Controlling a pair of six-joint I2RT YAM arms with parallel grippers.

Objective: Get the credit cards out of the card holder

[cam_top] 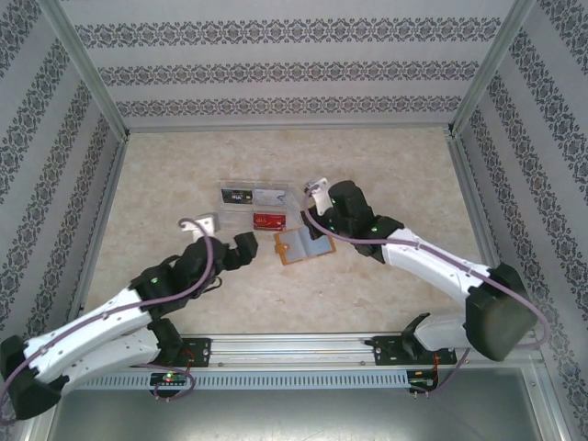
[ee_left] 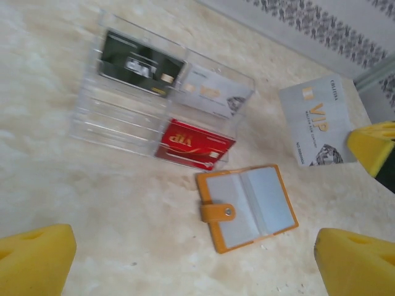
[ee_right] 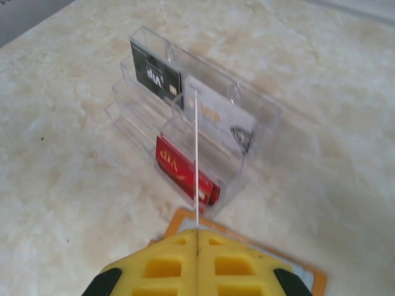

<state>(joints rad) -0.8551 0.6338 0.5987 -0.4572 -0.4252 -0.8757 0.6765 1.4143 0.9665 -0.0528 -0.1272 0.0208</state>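
A matching card stands in the stand's silver-card slot [cam_top: 269, 197] [ee_right: 218, 116]. My right gripper will turn and carry its silver card outward, then down into that slot to release it.
The card holder [ee_left: 247, 206] lies open and flat on the table, orange with grey-blue pockets and its snap tab folded over the left page; it shows again as the card holder [cam_top: 299, 246]. My left gripper [ee_left: 194, 256] hovers open just short of it, holding nothing. A silver VIP credit card [ee_left: 315, 120] is pinched in my right gripper [ee_right: 197, 237], which is shut on it above the holder's far edge; that card [ee_right: 196, 154] appears edge-on as a thin white line. Left gripper [cam_top: 248, 250] and right gripper [cam_top: 317, 225] flank the holder.
A clear acrylic tiered stand [ee_left: 111, 120] sits just beyond the holder, carrying a black card [ee_left: 139, 61], a silver card [ee_left: 210, 92] and a red VIP card [ee_left: 191, 142]. Patterned walls and metal frame posts enclose the table on three sides.
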